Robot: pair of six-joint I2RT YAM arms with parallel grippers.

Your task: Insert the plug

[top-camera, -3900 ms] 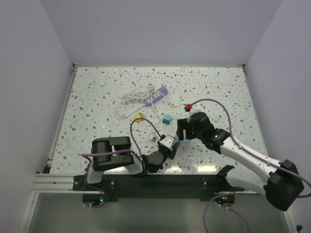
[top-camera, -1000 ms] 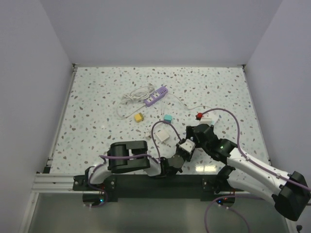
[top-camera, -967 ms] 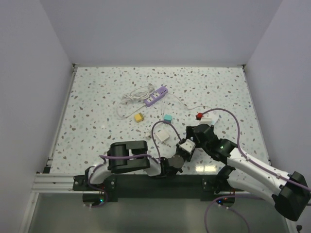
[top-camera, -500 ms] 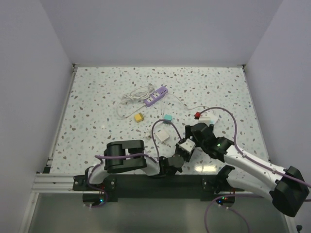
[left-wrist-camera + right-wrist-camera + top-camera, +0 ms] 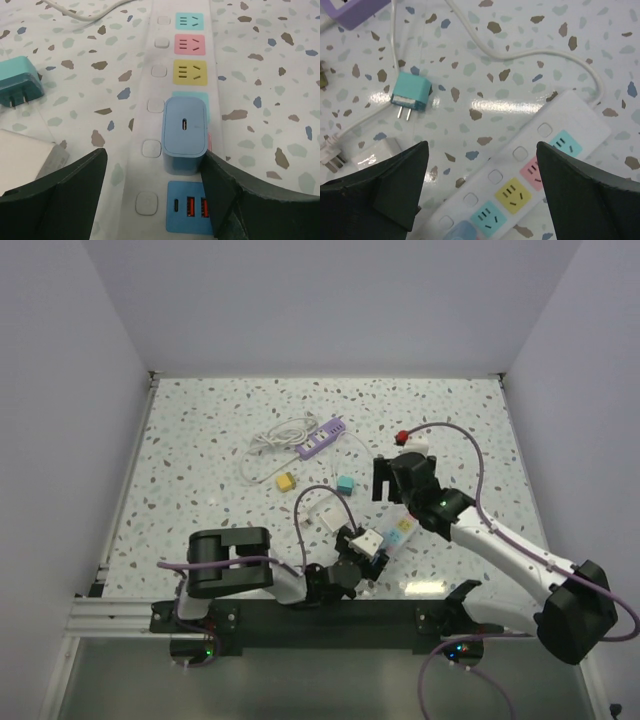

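Observation:
I need to move my right gripper left in the top view and down next, so its open fingers go around the teal plug [image 5: 345, 484] [image 5: 412, 91].
A blue plug [image 5: 185, 132] stands seated in a socket of the white power strip [image 5: 145, 75], between its yellow socket and its blue USB panel. My left gripper [image 5: 155, 155] is open around the plug. Its right finger [image 5: 235, 195] stands close beside the plug's side and the left finger [image 5: 65, 195] is well clear. In the top view the left gripper [image 5: 368, 543] sits over the strip's near end [image 5: 398, 530]. My right gripper [image 5: 480, 145] hangs open above the same strip [image 5: 530, 165], holding nothing; the top view shows this gripper [image 5: 390, 485] just beyond the strip.
A teal plug [image 5: 411, 95] lies prongs-down left of the strip, with a white adapter [image 5: 375, 152] nearer. Farther back are a yellow plug [image 5: 286, 480], a purple power strip [image 5: 322, 437] and its coiled white cable [image 5: 272, 445]. The white strip's cord [image 5: 540, 52] curves away.
My left gripper has opened and let go of the blue plug, which stays in the strip. The right gripper has widened and drawn back away from the strip.

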